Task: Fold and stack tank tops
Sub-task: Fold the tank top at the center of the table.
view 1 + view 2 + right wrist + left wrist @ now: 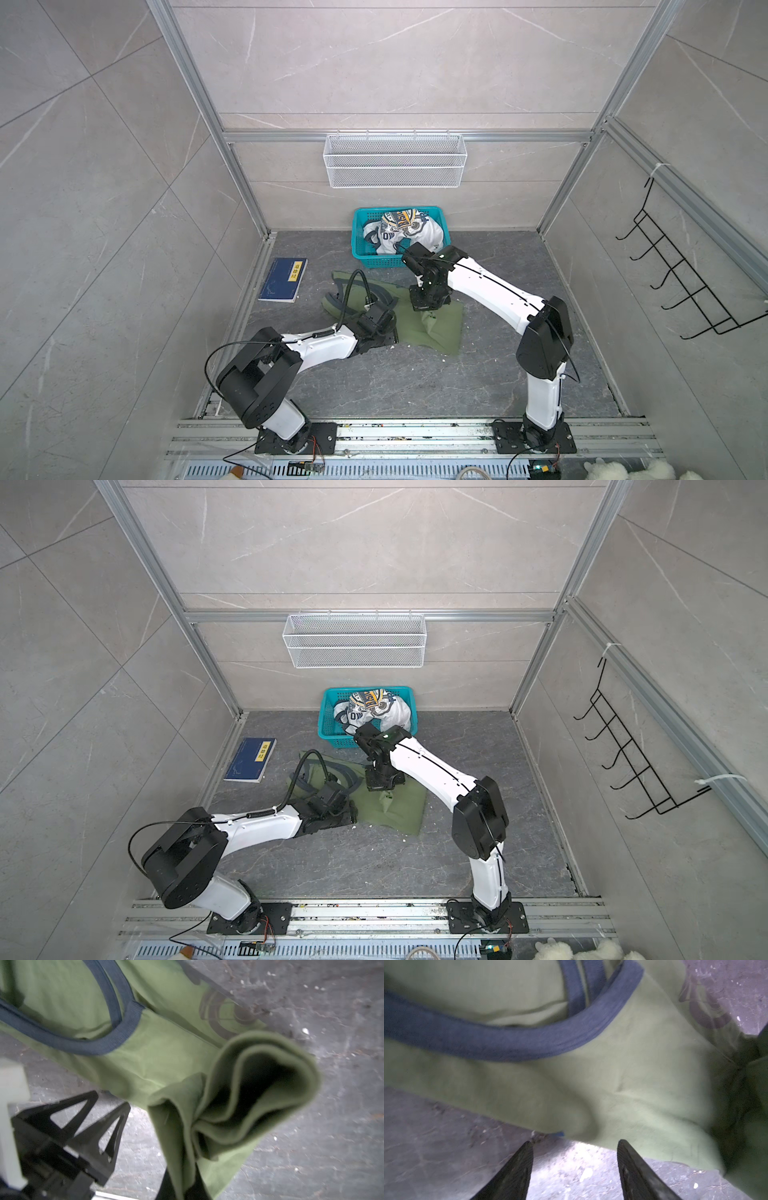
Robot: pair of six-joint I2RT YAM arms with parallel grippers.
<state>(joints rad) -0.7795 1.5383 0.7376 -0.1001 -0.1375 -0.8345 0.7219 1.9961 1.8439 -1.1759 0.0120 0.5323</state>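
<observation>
The bunched fold still hangs short of the navy-grey trim. My right gripper should move toward the trim and down onto the green cloth (402, 308) (150, 1044) beside it next, to release there.
An olive green tank top (440, 328) (399, 812) with navy-grey trim lies crumpled on the dark floor in both top views. My right gripper (182, 1188) is shut on a bunched fold of its green cloth, holding that part a little off the floor. My left gripper (575, 1141) stands open just short of the shirt's near edge, with only bare floor between its fingers. It also shows in the right wrist view as the left gripper (111, 1098), beside the cloth. The white tank top (399, 237) (370, 712) lies crumpled in the teal basket.
The teal basket (358, 237) stands against the back wall, right behind the right wrist. A blue book (283, 279) lies at the floor's left edge. A white wire basket (395, 160) hangs on the back wall and a black hook rack (681, 270) on the right wall.
</observation>
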